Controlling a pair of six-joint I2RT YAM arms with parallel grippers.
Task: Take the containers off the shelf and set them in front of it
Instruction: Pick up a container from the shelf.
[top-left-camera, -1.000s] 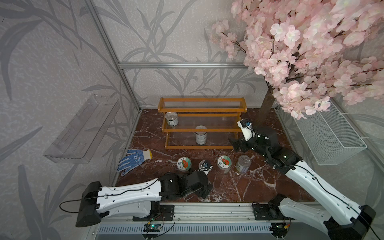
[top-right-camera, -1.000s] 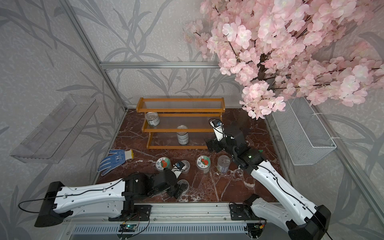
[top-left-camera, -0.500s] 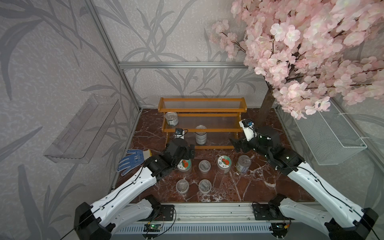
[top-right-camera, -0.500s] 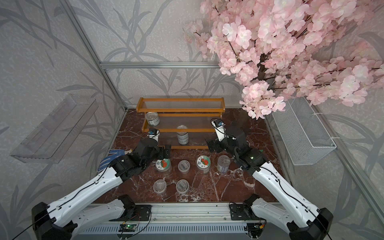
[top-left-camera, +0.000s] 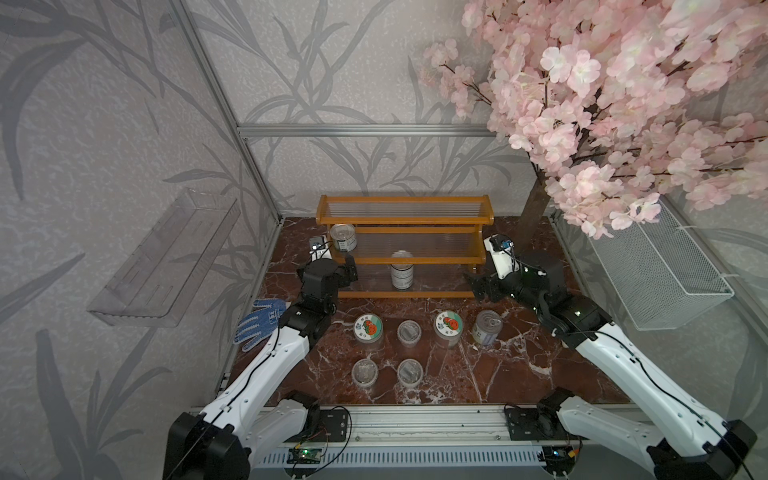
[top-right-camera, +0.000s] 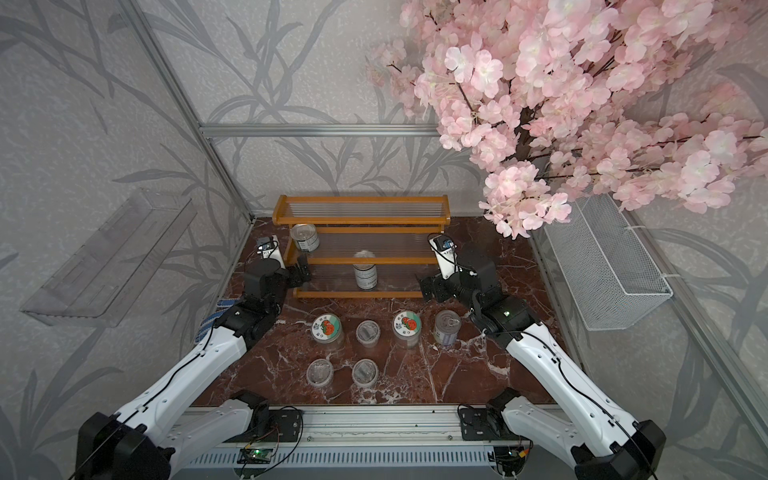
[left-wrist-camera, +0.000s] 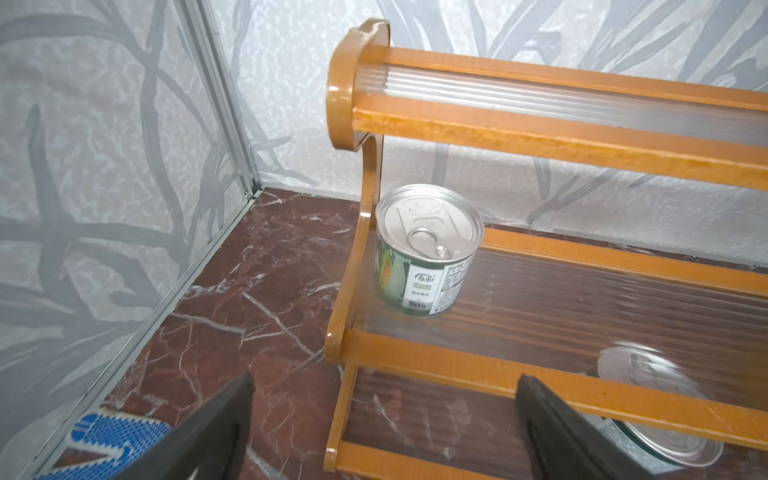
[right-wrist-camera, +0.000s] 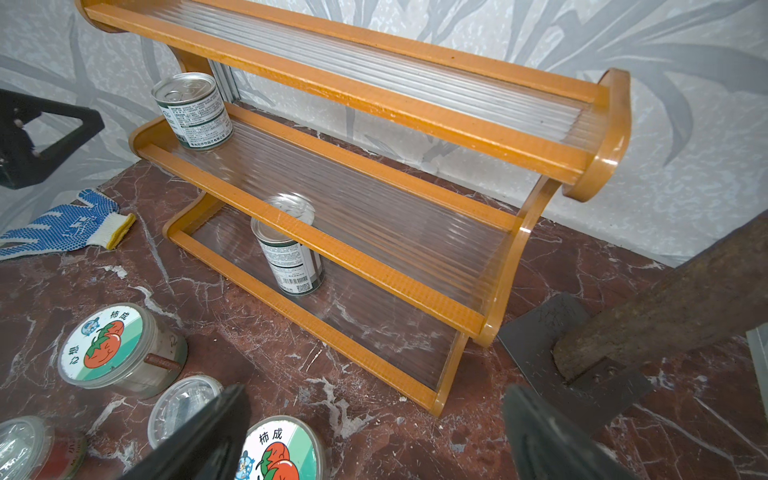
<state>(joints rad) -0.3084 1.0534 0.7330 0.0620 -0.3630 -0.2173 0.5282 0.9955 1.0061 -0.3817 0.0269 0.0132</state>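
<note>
The tin stands on the middle level. My left gripper should next reach outward below the top level and close its open fingers around the sides of the tin.
The orange shelf (top-left-camera: 401, 219) stands against the back wall. One silver tin (top-left-camera: 343, 237) sits at the left end of its middle tier, another (top-left-camera: 401, 274) on the bottom tier. On the floor in front stand two fruit-lidded jars (top-left-camera: 368, 326) (top-left-camera: 448, 324), three clear cups (top-left-camera: 409, 332) (top-left-camera: 364, 372) (top-left-camera: 409, 372) and a tin (top-left-camera: 485, 326). My left gripper (left-wrist-camera: 384, 386) is open and empty at the shelf's left end, just in front of the middle-tier tin (left-wrist-camera: 428, 249). My right gripper (right-wrist-camera: 374, 399) is open and empty off the shelf's right end, over a jar lid (right-wrist-camera: 282, 453).
A blue dotted glove (top-left-camera: 259, 324) lies on the floor left of the left arm. The tree trunk (top-left-camera: 534, 208) and its metal base plate (right-wrist-camera: 573, 361) stand just right of the shelf. A wire basket (top-left-camera: 656, 270) hangs on the right wall, a clear tray (top-left-camera: 166, 257) on the left wall.
My left arm has swung from the front of the floor, leaving two cups there, up to the shelf's left end, its jaws opening wider. The right arm has barely moved.
</note>
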